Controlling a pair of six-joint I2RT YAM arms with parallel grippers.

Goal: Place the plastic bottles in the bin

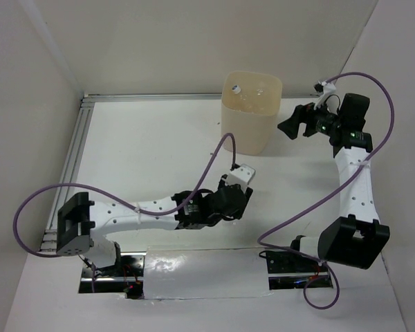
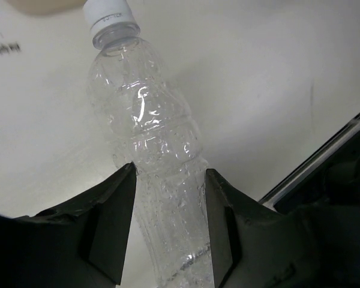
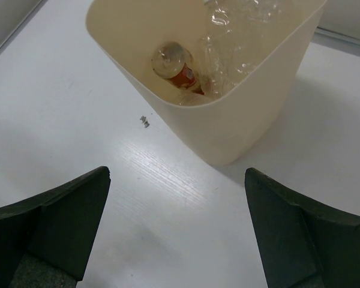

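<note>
The bottle goes up and outward over the bin's opening (image 1: 253,94) in my left gripper next for release, since the bin's rim stands high above the table.
My left gripper (image 1: 229,197) is shut on a clear crinkled plastic bottle (image 2: 156,150) with a white cap (image 2: 110,17), gripped low on its body, cap pointing toward the bin. The bottle is hidden under the gripper in the top view. The tall beige bin (image 1: 252,114) stands at the back centre of the table. In the right wrist view the bin (image 3: 240,129) holds several clear bottles (image 3: 240,36) and one with a red label (image 3: 181,73). My right gripper (image 1: 294,128) is open and empty, just right of the bin, its fingers (image 3: 60,222) spread wide above the table.
An aluminium rail (image 1: 75,155) runs along the table's left and back edges. A foil-covered strip (image 1: 200,273) lies between the arm bases at the near edge. Purple cables (image 1: 225,142) loop above both arms. White walls close in the left, back and right.
</note>
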